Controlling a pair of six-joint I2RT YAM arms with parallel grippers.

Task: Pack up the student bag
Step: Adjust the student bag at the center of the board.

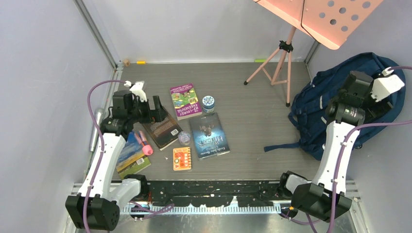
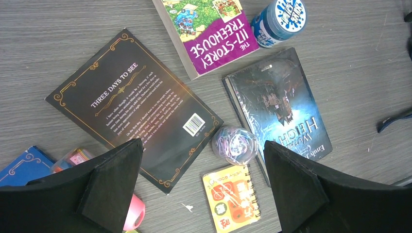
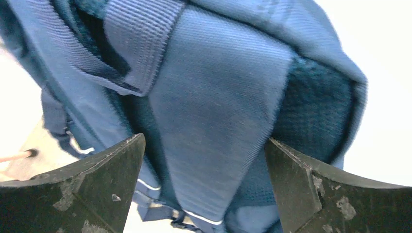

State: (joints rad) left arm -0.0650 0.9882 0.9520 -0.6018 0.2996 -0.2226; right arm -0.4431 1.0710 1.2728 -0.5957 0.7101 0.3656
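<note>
My right gripper should next stay over the bag (image 1: 318,104) and close its spread fingers across the broad shoulder strap, because the strap already runs between them.
The student bag (image 1: 318,104), a big navy backpack with pale stripes, slumps at the table's right edge. My right gripper (image 1: 358,80) hovers over it, open; in the right wrist view a broad shoulder strap (image 3: 214,97) runs between the spread fingers of the gripper (image 3: 204,141), untouched. My left gripper (image 1: 145,112) hangs open above the dark book (image 2: 133,102). Between its fingers, the gripper (image 2: 202,145) shows a clear tub of coloured clips (image 2: 234,144) and an orange spiral notepad (image 2: 232,199) below. It holds nothing.
On the left half lie a purple Treehouse book (image 1: 185,100), a blue-lidded jar (image 1: 209,103), a blue Wuthering Heights book (image 1: 209,135), a landscape-cover book (image 1: 132,154) and a pink highlighter (image 1: 144,143). A pink music stand (image 1: 282,53) stands at the back right on three legs.
</note>
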